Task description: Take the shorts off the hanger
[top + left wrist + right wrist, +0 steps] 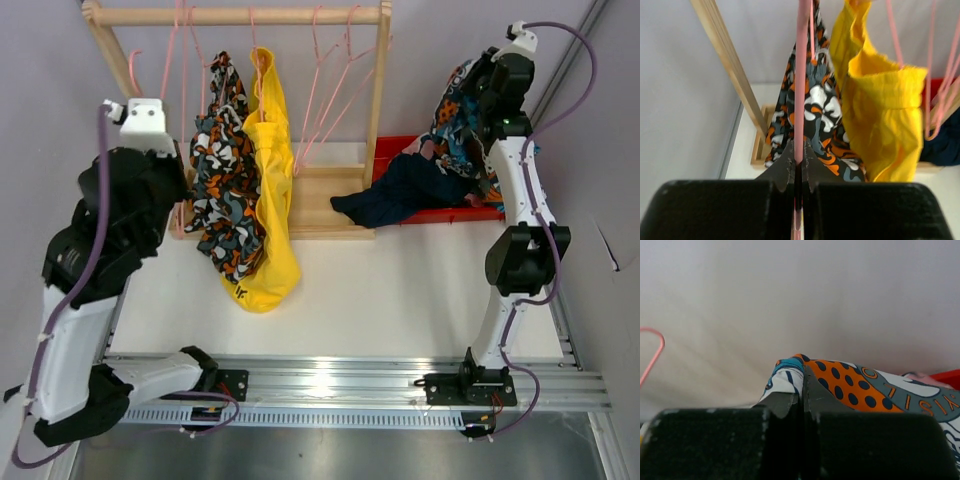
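The left gripper will next take the pink hanger, bare of shorts, outward toward the rack's top bar beside the camouflage shorts and let go of it there.
The orange-black-white camouflage shorts and the yellow shorts hang from pink hangers on the wooden rack. Both also show in the left wrist view, camouflage and yellow. My left gripper is shut on a pink hanger's wire just in front of the camouflage pair. My right gripper is shut on the blue-orange-white print shorts and holds them up above the red bin; they also show in the top view. The navy shorts lie half out of the bin.
Several empty pink hangers hang on the right half of the rack. The rack's wooden base stands at the back of the white table, with the red bin at its right. A metal rail runs along the near edge.
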{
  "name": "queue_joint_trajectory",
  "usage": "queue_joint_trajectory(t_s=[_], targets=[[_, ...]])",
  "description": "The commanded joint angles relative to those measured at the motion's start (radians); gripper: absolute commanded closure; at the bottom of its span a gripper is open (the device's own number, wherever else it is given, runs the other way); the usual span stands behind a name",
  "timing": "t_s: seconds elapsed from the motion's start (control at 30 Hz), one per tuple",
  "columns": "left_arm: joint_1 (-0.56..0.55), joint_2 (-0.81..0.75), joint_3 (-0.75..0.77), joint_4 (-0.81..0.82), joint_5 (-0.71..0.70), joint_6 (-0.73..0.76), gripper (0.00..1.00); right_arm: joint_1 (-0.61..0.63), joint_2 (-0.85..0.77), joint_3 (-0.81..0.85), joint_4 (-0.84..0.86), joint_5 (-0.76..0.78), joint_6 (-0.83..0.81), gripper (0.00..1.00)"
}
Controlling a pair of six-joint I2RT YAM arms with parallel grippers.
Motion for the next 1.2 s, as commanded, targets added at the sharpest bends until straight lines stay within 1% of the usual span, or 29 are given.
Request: queue_joint_trajectory(t_s=[0.0, 0.07, 0.13, 0.17, 0.23, 0.27, 0.3, 0.4, 0.5, 0.53, 0.6, 0.63, 0.67, 0.7, 0.77, 0.83, 0.93, 1.07, 1.1, 1.17], targets=[[0.144, 0.021, -0.016, -0.023, 0.191, -0.032, 1.00, 0.003, 0.003, 0.011, -0.024, -0.157, 0.067, 1.00], [0.216, 0.057, 0.001, -0.044, 0.280, -0.043, 1.00, 0.003, 0.007, -0.049, -0.087, -0.238, 0.085, 1.00], [0.262, 0.086, 0.024, -0.067, 0.337, -0.053, 1.00, 0.002, -0.020, -0.154, -0.060, -0.282, 0.110, 1.00], [0.293, 0.097, 0.032, -0.072, 0.371, -0.056, 1.00, 0.003, -0.080, -0.314, 0.017, -0.286, 0.139, 1.00], [0.308, 0.117, 0.060, -0.087, 0.376, -0.072, 1.00, 0.003, -0.158, -0.489, 0.129, -0.283, 0.176, 1.00], [0.312, 0.114, 0.061, -0.091, 0.377, -0.079, 1.00, 0.002, -0.231, -0.634, 0.212, -0.284, 0.196, 1.00], [0.312, 0.104, 0.081, -0.100, 0.374, -0.090, 1.00, 0.002, -0.261, -0.690, 0.237, -0.275, 0.205, 1.00], [0.312, 0.081, 0.092, -0.161, 0.382, -0.110, 1.00, 0.009, -0.356, -0.826, 0.251, -0.258, 0.207, 1.00], [0.312, 0.037, 0.026, -0.190, 0.399, -0.119, 1.00, 0.028, -0.428, -0.886, 0.221, -0.229, 0.181, 1.00], [0.312, 0.000, -0.030, -0.190, 0.403, -0.130, 1.00, 0.032, -0.444, -0.894, 0.205, -0.217, 0.173, 1.00], [0.312, -0.037, -0.065, -0.187, 0.399, -0.135, 1.00, 0.039, -0.483, -0.899, 0.202, -0.198, 0.153, 1.00], [0.312, -0.041, -0.097, -0.189, 0.390, -0.135, 1.00, 0.039, -0.488, -0.891, 0.189, -0.194, 0.148, 0.88], [0.312, -0.043, -0.103, -0.187, 0.383, -0.135, 1.00, 0.040, -0.490, -0.879, 0.175, -0.192, 0.141, 0.22], [0.312, -0.040, -0.108, -0.189, 0.377, -0.136, 1.00, 0.040, -0.478, -0.833, 0.153, -0.191, 0.124, 0.01], [0.312, -0.026, -0.098, -0.190, 0.380, -0.136, 1.00, 0.042, -0.461, -0.783, 0.074, -0.172, 0.115, 0.01], [0.312, -0.009, -0.098, -0.169, 0.348, -0.122, 1.00, 0.040, -0.454, -0.753, 0.017, -0.169, 0.099, 0.00], [0.330, 0.041, -0.065, -0.146, 0.320, -0.101, 1.00, 0.040, -0.496, -0.804, 0.035, -0.166, 0.099, 0.01], [0.411, 0.184, 0.033, -0.126, 0.389, -0.078, 1.00, 0.040, -0.556, -0.871, 0.035, -0.158, 0.095, 0.01], [0.455, 0.208, 0.065, -0.118, 0.408, -0.075, 1.00, 0.037, -0.568, -0.885, 0.032, -0.155, 0.093, 0.00], [0.494, 0.286, 0.128, -0.114, 0.455, -0.081, 1.00, 0.034, -0.609, -0.928, 0.037, -0.152, 0.093, 0.01]])
